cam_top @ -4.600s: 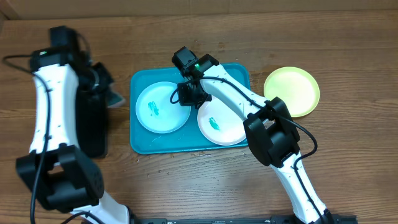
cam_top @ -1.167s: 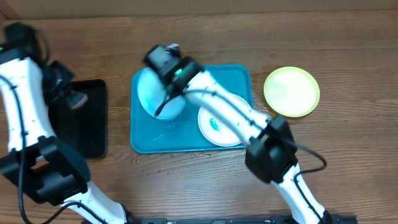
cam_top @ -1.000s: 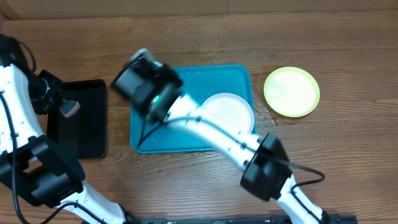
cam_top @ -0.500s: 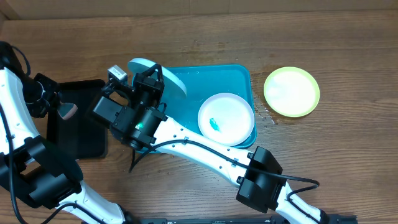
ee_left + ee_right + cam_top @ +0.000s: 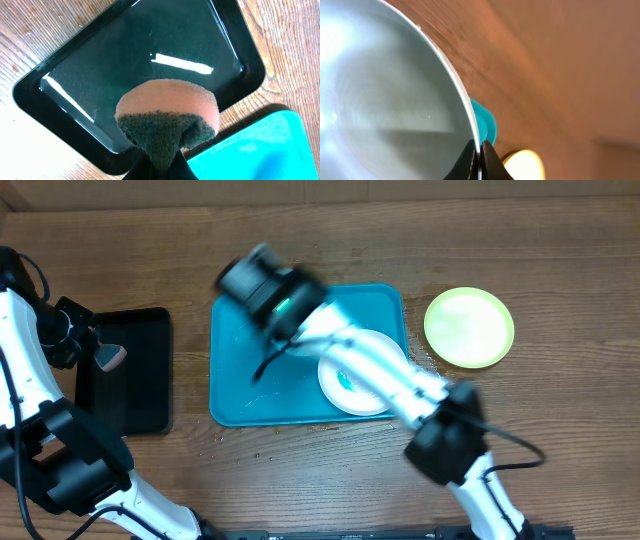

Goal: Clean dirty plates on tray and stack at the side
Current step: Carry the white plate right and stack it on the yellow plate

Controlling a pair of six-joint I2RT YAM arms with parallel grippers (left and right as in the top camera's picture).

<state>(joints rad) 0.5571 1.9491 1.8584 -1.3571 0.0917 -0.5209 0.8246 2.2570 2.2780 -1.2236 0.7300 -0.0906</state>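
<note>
The yellow-green plate (image 5: 469,327) (image 5: 524,166) lies off the tray, below my right gripper and to its right in the overhead view, so next I need to swing over it, lower and release.
My right gripper (image 5: 480,152) is shut on the rim of the light blue plate (image 5: 385,100), which it holds up on edge. In the overhead view the right arm is blurred, its wrist (image 5: 270,292) above the back left of the turquoise tray (image 5: 240,395), and the blue plate cannot be made out there. The white plate (image 5: 372,385) with a green smear lies on the tray's right half. The yellow-green plate (image 5: 469,327) lies on the table right of the tray and also shows in the right wrist view (image 5: 522,165). My left gripper (image 5: 160,161) is shut on a sponge (image 5: 167,117).
A black tray (image 5: 140,380) holding water lies left of the turquoise tray; in the left wrist view the sponge hangs over the black tray's (image 5: 75,60) near edge. The left gripper (image 5: 92,352) holds the sponge (image 5: 112,357) over it. Water drops lie on the wood by the tray's right edge.
My right arm has lifted the light blue plate up from the left half of the turquoise tray. The left arm and sponge have moved left over the black tray.
</note>
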